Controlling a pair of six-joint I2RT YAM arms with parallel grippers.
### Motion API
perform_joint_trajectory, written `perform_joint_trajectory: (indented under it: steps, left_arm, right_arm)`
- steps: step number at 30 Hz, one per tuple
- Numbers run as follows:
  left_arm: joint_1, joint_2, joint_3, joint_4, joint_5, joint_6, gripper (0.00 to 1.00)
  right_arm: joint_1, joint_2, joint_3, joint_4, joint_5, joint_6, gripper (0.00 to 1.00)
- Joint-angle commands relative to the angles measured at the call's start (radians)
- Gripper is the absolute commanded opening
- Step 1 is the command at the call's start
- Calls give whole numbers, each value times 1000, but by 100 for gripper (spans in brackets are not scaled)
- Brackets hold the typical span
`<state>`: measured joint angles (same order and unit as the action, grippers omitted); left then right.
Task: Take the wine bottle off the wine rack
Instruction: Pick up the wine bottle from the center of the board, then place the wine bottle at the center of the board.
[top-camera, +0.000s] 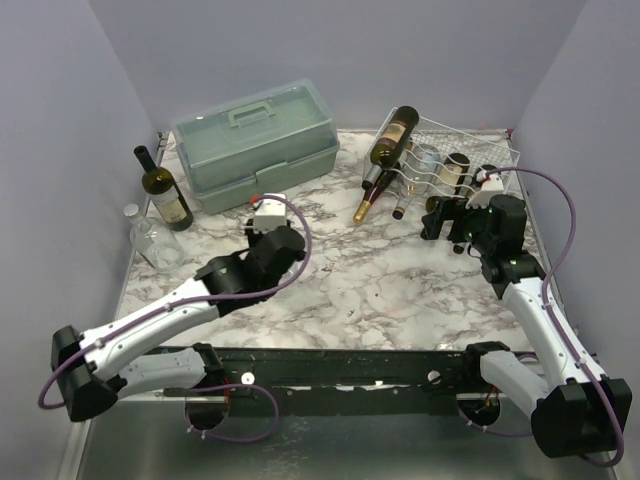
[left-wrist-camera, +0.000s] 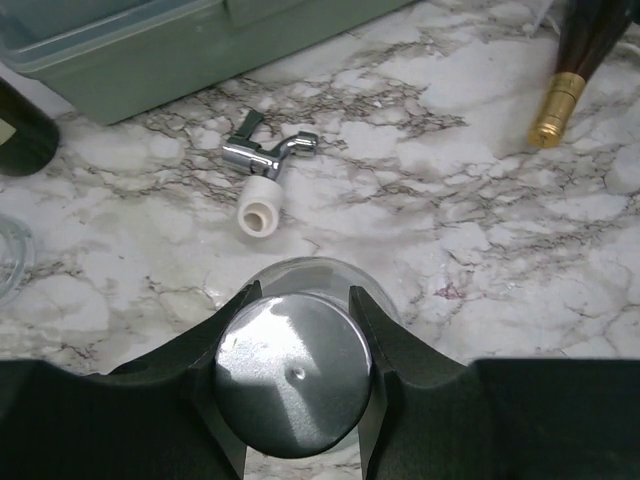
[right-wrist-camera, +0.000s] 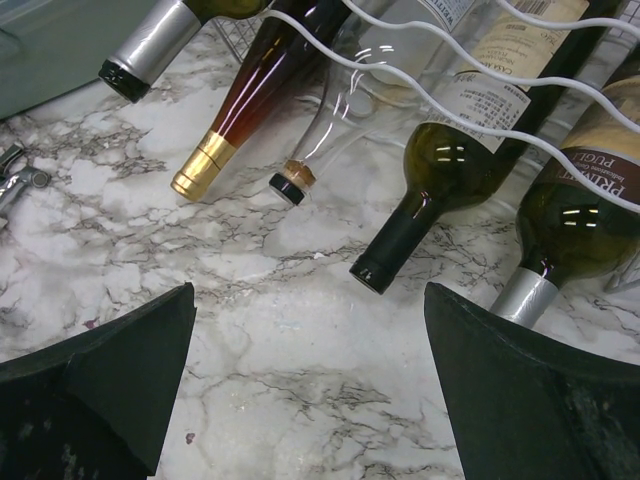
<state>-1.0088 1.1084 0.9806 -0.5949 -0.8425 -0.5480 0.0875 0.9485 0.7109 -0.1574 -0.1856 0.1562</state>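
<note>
Next, the left gripper carries the clear bottle to the left in the top view and releases it on the bare marble beside the standing bottles, since that marble lies there.
The white wire wine rack stands at the back right with several wine bottles lying in it, necks pointing forward. My right gripper hangs open just in front of those necks, well above the marble and touching none. Nearest it are a green bottle with a black cap and another with a silver capsule. My left gripper is shut on the round silver cap of a clear glass bottle, seen from above. In the top view that bottle is hidden under the left gripper, mid-table.
A grey-green toolbox sits at the back left. A dark wine bottle and a clear glass bottle stand near the left wall. A chrome tap-like stopper lies on the marble. A gold-foiled bottle neck sticks out of the rack.
</note>
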Motion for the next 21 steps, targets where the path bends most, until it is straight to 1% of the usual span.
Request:
perform_joint_trajectory:
  steps: [1,4,8,12,16,21]
  left_arm:
    - [124,-186,-68,188,83,132,0]
    - [199,-238,-90,189,102,177,0]
    - [300,-267,-101,209,115,242,0]
    - [414,-275,-117,277,154,292,0]
    - [539,-247,-133,357,208,304,0]
    - [667,-174,-99,416,277,285,0]
  right_arm:
    - [-9,-15,-16,15,-2,-12,100]
    - [-9,-14,-17,17,1,-14,100]
    - [-10,-13,-17,16,3,-15,100]
    - [-11,-13,-19,18,7,-17,100]
    - [-11,-15,-19,18,7,-19,100]
    - [-12,-19,-20,20,11,-23,100]
